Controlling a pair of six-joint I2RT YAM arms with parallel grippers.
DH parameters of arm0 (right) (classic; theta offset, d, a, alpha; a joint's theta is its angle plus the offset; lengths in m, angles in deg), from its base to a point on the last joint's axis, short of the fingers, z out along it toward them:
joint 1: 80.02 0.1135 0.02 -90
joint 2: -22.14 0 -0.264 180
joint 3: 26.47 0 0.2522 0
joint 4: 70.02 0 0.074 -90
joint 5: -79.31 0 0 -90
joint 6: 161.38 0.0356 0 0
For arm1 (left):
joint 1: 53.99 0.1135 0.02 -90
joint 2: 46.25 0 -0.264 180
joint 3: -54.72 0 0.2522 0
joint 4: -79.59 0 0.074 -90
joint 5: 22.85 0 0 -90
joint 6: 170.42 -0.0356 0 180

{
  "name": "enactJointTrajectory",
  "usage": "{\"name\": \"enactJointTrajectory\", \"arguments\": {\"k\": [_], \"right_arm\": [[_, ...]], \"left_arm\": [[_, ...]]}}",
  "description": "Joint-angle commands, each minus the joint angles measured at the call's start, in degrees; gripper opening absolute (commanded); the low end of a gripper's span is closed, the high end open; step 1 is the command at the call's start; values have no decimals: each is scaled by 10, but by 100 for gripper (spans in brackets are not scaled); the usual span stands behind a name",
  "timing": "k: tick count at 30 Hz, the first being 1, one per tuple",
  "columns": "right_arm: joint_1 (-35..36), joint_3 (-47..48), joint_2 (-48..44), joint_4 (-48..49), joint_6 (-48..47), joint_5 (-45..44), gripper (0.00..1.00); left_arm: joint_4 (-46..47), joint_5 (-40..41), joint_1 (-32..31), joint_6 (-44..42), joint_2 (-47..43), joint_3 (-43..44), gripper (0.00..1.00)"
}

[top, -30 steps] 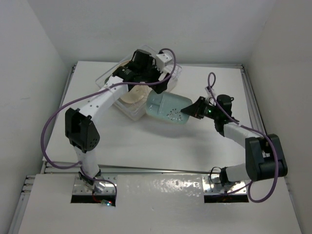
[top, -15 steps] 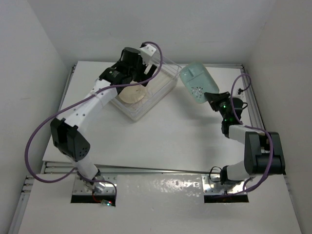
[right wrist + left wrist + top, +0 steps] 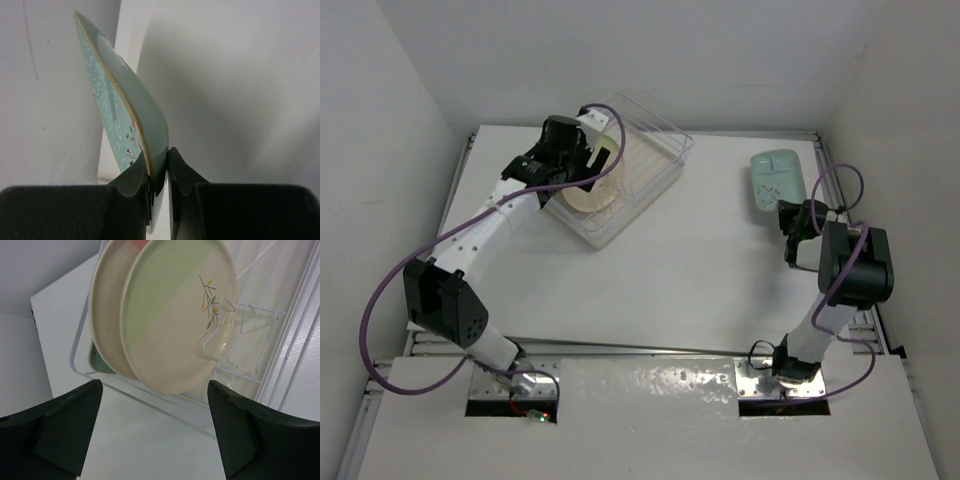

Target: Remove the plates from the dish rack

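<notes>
The mint-green plate (image 3: 775, 185) is still raised, as its shadow shows, so my right gripper should next lower and shift slightly away from the bar at the table's edge and release it onto empty table.
The clear dish rack (image 3: 660, 135) stands at the back left. Two round plates stand upright in its white wire slots (image 3: 270, 340): a pale-green-and-cream plate (image 3: 180, 315) with a dark sprig mark in front, and a cream-and-pink plate (image 3: 106, 315) behind it. A bit of a mint-green plate (image 3: 97, 360) shows behind them. My left gripper (image 3: 578, 168) is open and empty, just short of the round plates (image 3: 595, 195), with its fingers (image 3: 55, 430) wide apart. My right gripper (image 3: 790, 215) is shut on the rim of a mint-green divided plate (image 3: 775, 185) at the table's far right; it also shows edge-on in the right wrist view (image 3: 115, 105).
White walls close in the table on the left, back and right. The table's right edge rail (image 3: 835, 190) runs close beside the mint plate. The left arm's purple cable (image 3: 395, 280) loops over the table's left side.
My right arm has carried the mint-green plate from beside the rack to the far right of the table. My left gripper has shifted left along the rack, facing the round plates.
</notes>
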Motion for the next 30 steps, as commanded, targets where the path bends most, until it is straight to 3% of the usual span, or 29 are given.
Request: {"name": "enactJointTrajectory", "arguments": {"k": [1,6,13,22,30], "right_arm": [[-11,44,16,122,56,17,0],[-12,93,82,102,62,71,0],[-13,100,139,133,121,62,0],[-13,51,153,148,187,44,37],[-12,6,147,164,231,34,48]], "left_arm": [[26,-12,13,23,-7,-6,84],[26,-21,18,25,7,-2,84],[25,-20,23,25,14,2,84],[28,-17,25,25,15,7,85],[32,-19,25,21,22,19,85]]}}
